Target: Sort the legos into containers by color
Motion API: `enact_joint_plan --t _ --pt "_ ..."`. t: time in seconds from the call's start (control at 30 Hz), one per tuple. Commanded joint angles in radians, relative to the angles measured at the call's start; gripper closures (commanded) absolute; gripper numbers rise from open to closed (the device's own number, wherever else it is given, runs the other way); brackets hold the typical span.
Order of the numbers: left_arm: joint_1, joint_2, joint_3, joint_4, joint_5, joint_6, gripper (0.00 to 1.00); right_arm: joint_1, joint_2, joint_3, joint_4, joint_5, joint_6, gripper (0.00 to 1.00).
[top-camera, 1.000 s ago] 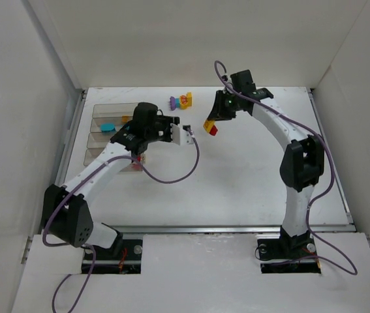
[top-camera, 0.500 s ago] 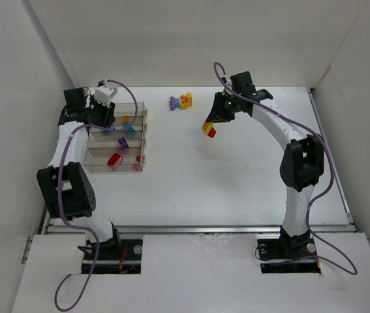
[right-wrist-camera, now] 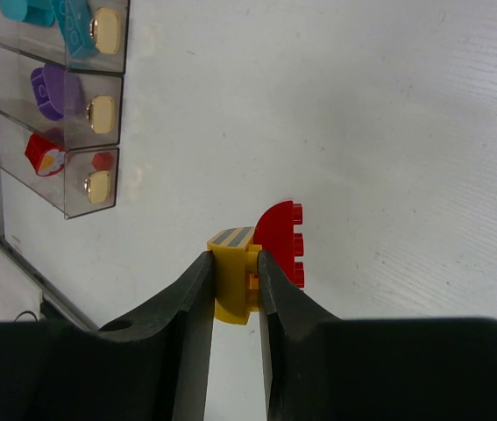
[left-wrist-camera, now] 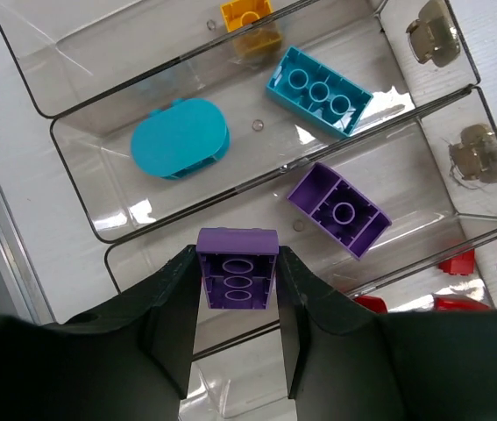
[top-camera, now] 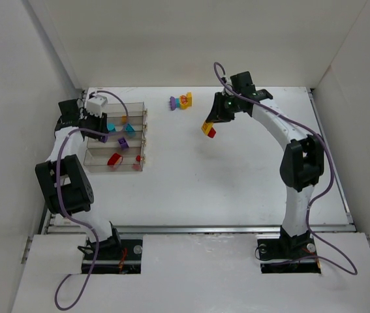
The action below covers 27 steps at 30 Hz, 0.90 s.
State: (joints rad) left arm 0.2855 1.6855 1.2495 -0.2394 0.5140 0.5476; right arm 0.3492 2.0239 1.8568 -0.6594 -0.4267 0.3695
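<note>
My right gripper lowers the yellow brick slightly back to the bare table [top-camera: 198, 139] [right-wrist-camera: 241, 210] next, because a red brick is stuck on it.
The four clear containers [top-camera: 96, 154] stand as one block at the left. My left gripper [top-camera: 101, 120] hangs over them, shut on a purple brick [left-wrist-camera: 237, 267] above the third bin [left-wrist-camera: 143, 263]. That bin holds another purple brick [left-wrist-camera: 336, 209]. The bin beyond it holds a cyan brick [left-wrist-camera: 318, 90] and a cyan oval piece [left-wrist-camera: 181, 138]. The farthest bin holds a yellow brick [left-wrist-camera: 246, 16], and red pieces [left-wrist-camera: 454, 263] lie in the nearest. My right gripper [top-camera: 209, 126] is shut on a yellow brick [right-wrist-camera: 233, 263], with a red brick [right-wrist-camera: 281, 237] stuck to it, above the table's middle.
A joined piece of purple, blue [top-camera: 173, 102] and yellow-orange bricks [top-camera: 186, 100] lies near the back wall. White walls close in the table on the left, back and right. The bins' ends with metal clasps [right-wrist-camera: 99, 114] show in the right wrist view.
My left arm swung from the table's middle back left to over the bins, carrying the purple brick. My right arm has hardly moved.
</note>
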Motion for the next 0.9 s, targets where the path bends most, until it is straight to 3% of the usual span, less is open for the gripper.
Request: enact_joint_plan --t 0.0,0.17,0.2,0.5,0.6,0.7,0.87 --pt "-0.002 -0.021 -0.016 0.043 -0.005 0.009 0.76 0.01 0.018 0.044 0.021 -0.015 -0.007 1.0" --pt "-0.002 -0.021 -0.036 0.043 -0.005 0.034 0.42 0.01 0.027 0.044 0.021 -0.024 -0.007 1.0" --pt "-0.002 -0.021 -0.045 0.043 -0.005 0.034 0.39 0.01 0.027 0.044 0.021 -0.024 -0.007 1.0" --pt "-0.015 -0.061 -0.013 -0.021 0.044 0.106 0.36 0.01 0.027 0.044 0.012 -0.006 -0.017 1.0" --pt "-0.083 -0.127 -0.013 -0.031 0.056 0.161 0.35 0.02 0.041 0.064 -0.043 0.103 -0.026 1.0" --pt "-0.167 -0.168 -0.013 -0.04 0.075 0.173 0.35 0.065 0.09 0.14 -0.142 0.352 -0.058 1.0" --pt "-0.239 -0.168 0.007 -0.055 0.075 0.128 0.35 0.131 0.137 0.142 -0.195 0.505 -0.083 1.0"
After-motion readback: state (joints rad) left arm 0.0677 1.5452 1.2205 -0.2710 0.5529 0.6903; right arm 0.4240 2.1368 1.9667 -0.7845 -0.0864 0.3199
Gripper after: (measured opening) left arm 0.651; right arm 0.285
